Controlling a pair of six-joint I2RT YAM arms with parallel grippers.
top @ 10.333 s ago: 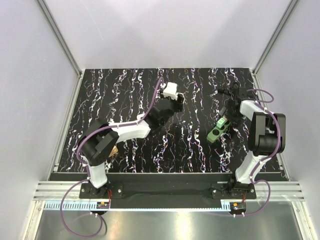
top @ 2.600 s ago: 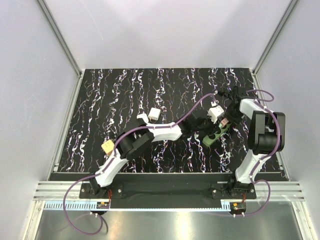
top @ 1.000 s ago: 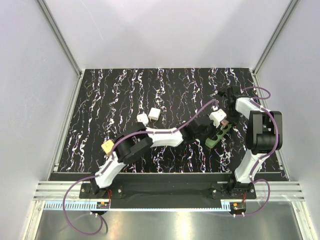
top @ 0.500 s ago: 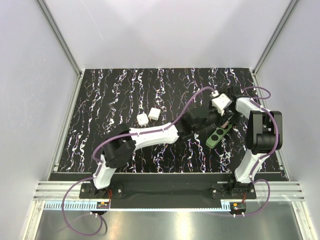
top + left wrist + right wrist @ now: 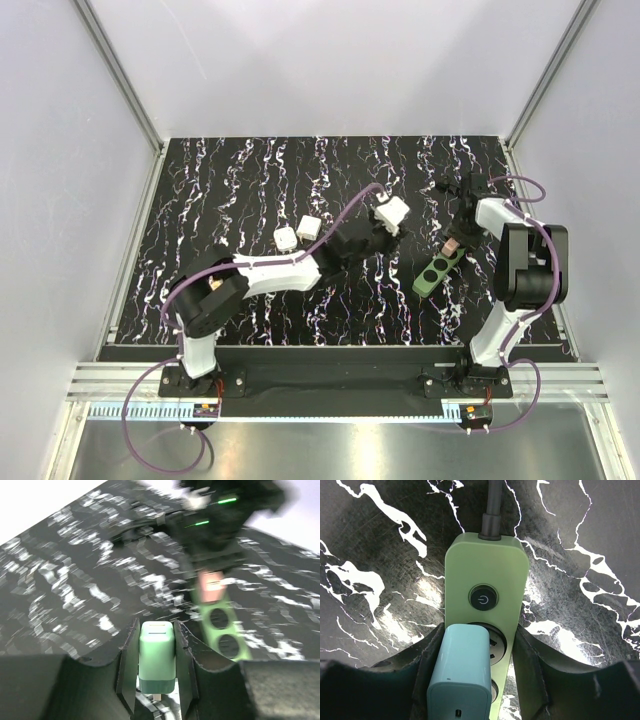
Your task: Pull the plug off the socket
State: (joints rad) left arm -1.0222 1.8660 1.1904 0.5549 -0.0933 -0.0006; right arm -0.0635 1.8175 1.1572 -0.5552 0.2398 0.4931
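The second pale plug is already clear of the socket, so the left gripper should next swing away toward the loose white plugs and go down to the table beside them.
The socket, a green power strip (image 5: 438,270), lies at the right of the table. It also shows in the right wrist view (image 5: 487,570) and the left wrist view (image 5: 225,637). One plug (image 5: 451,243) stands in its outlet beside the power button; it looks pale blue in the right wrist view (image 5: 462,675). My right gripper (image 5: 454,232) (image 5: 477,630) straddles the strip there, one finger against the plug and the other against the strip's edge. My left gripper (image 5: 383,238) (image 5: 156,625) is shut on a second pale plug (image 5: 156,655), held in the air left of the strip.
Two white plugs (image 5: 285,238) (image 5: 308,227) lie loose on the black marbled table (image 5: 220,200) left of centre. The strip's grey cable (image 5: 491,510) runs off from its far end. White walls close the table on three sides.
My left gripper has pulled back to the left, away from the strip, with a plug between its fingers. The right gripper and the strip have stayed put.
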